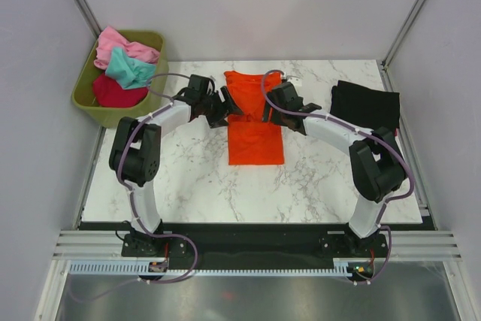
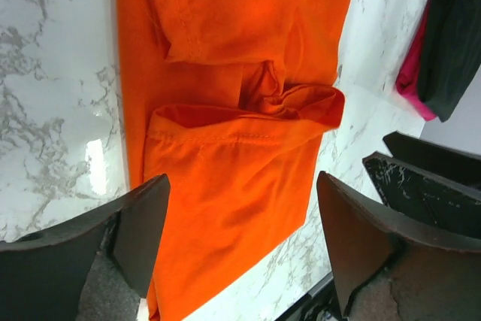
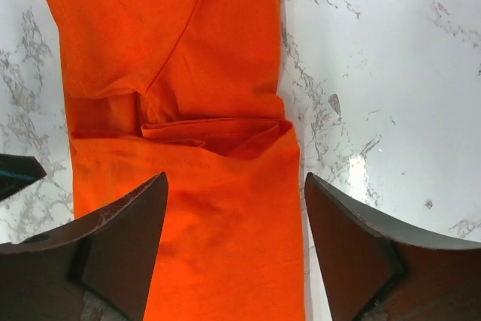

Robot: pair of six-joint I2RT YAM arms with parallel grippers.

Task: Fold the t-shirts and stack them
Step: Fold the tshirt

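Observation:
Next, my right gripper moves back along the orange t-shirt's edge and lowers onto that edge's near corner [image 1: 282, 162]. The t-shirt's sides are folded in but it lies long.
A bright orange t-shirt [image 1: 254, 139] lies on the marble table as a long narrow strip with its sides folded in. My left gripper [image 1: 229, 108] hovers over the strip's left edge and my right gripper [image 1: 272, 110] over its right edge, about halfway along it. In the left wrist view the orange t-shirt [image 2: 225, 73] shows folded layers, and my left gripper [image 2: 240, 186] stands open above it, holding nothing. The right wrist view shows the orange t-shirt [image 3: 188, 73] under my open right gripper [image 3: 235, 182]. A black t-shirt [image 1: 366, 103] lies at the back right.
An olive-green bin [image 1: 86, 99] stands on the table's back left corner, holding pink [image 1: 113, 41], teal [image 1: 129, 69] and crimson [image 1: 116, 94] shirts. In the left wrist view a pink-red cloth [image 2: 412, 80] peeks from under the black shirt [image 2: 455, 43].

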